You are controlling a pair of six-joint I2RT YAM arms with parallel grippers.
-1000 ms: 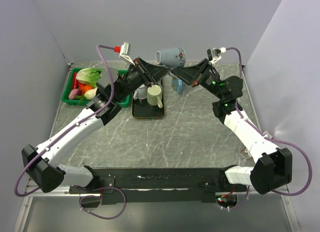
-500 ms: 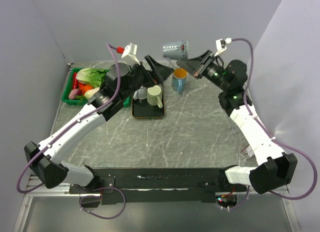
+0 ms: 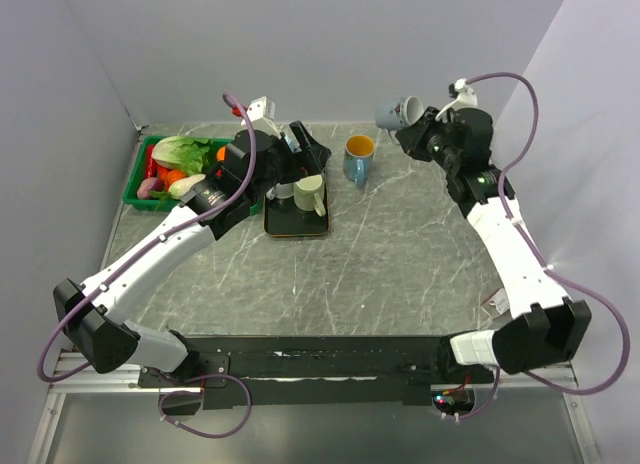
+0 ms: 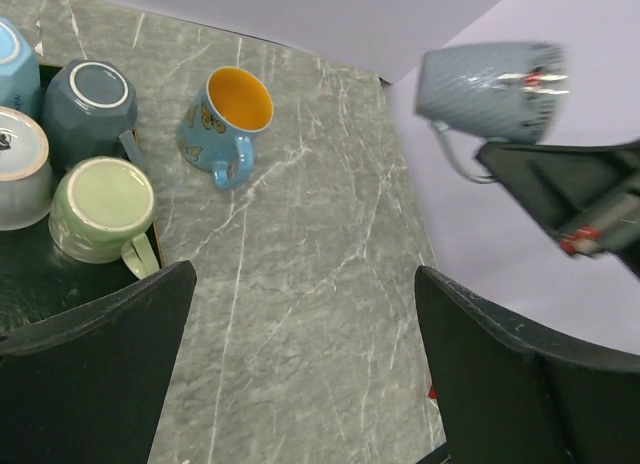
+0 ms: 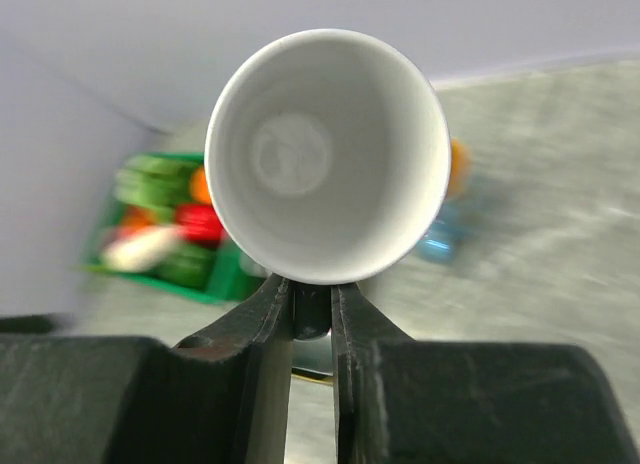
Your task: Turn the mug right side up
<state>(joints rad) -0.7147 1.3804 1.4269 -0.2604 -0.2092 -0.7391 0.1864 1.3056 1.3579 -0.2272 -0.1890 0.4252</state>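
The mug is hanging tipped onto its side, so the robot will turn its right gripper downward, lower it toward the bare table (image 3: 393, 166) beside the blue mug, and let go of the handle.
The mug (image 3: 398, 111) is grey-blue outside and white inside. It hangs in the air over the table's far right, tipped about onto its side. My right gripper (image 3: 422, 130) is shut on its handle. In the right wrist view the mug's open mouth (image 5: 327, 154) faces the camera, just above my right gripper (image 5: 312, 306). In the left wrist view the mug (image 4: 490, 79) is blurred at the upper right. My left gripper (image 3: 306, 150) is open and holds nothing, over the black tray (image 3: 296, 227); its jaws (image 4: 305, 369) stand wide apart above bare table.
The tray holds a green mug (image 3: 310, 192) and several upturned ones (image 4: 85, 99). A blue mug with an orange inside (image 3: 358, 156) stands upright on the table right of the tray. A green crate of vegetables (image 3: 170, 169) sits at the far left.
My left gripper opened, let go of the mug and drew back over the tray. The right arm carried the mug to the right and turned it.
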